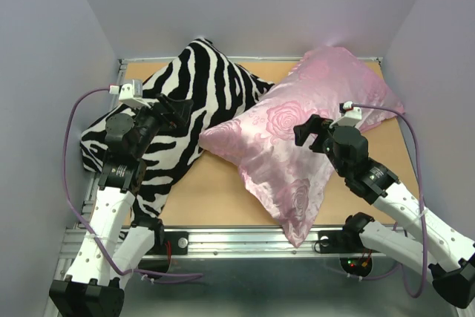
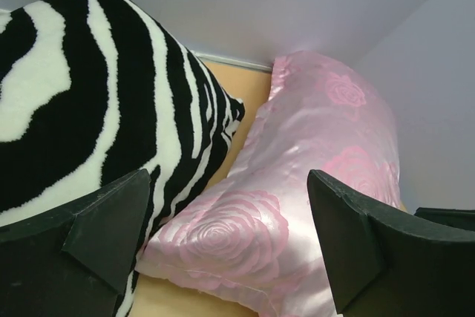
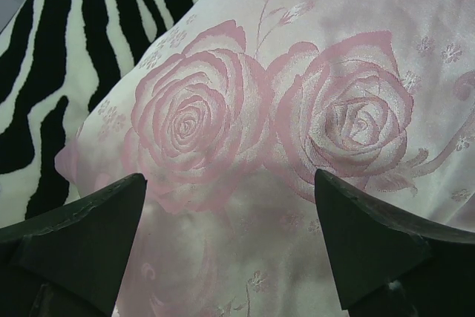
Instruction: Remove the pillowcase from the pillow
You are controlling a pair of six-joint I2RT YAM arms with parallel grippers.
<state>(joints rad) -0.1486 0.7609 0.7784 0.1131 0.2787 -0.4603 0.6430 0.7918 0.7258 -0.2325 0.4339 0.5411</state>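
The pillowcase's near edge lies clear of the zebra-striped pillow. My left gripper should next cross to the right in the top view and lower onto that edge.
The pink satin pillowcase with its rose pattern lies diagonally across the middle and right of the table, fully covering the pillow, which is hidden inside. Its near corner hangs over the front edge. My right gripper is open and hovers just above the middle of the pillowcase. My left gripper is open above the zebra-striped pillow, its jaws facing the left corner of the pillowcase without touching it.
A black-and-white zebra-striped pillow lies at the left and is overlapped by the pink one's left edge; it also shows in the left wrist view. The wooden tabletop is walled at the back and both sides. A metal rail runs along the front.
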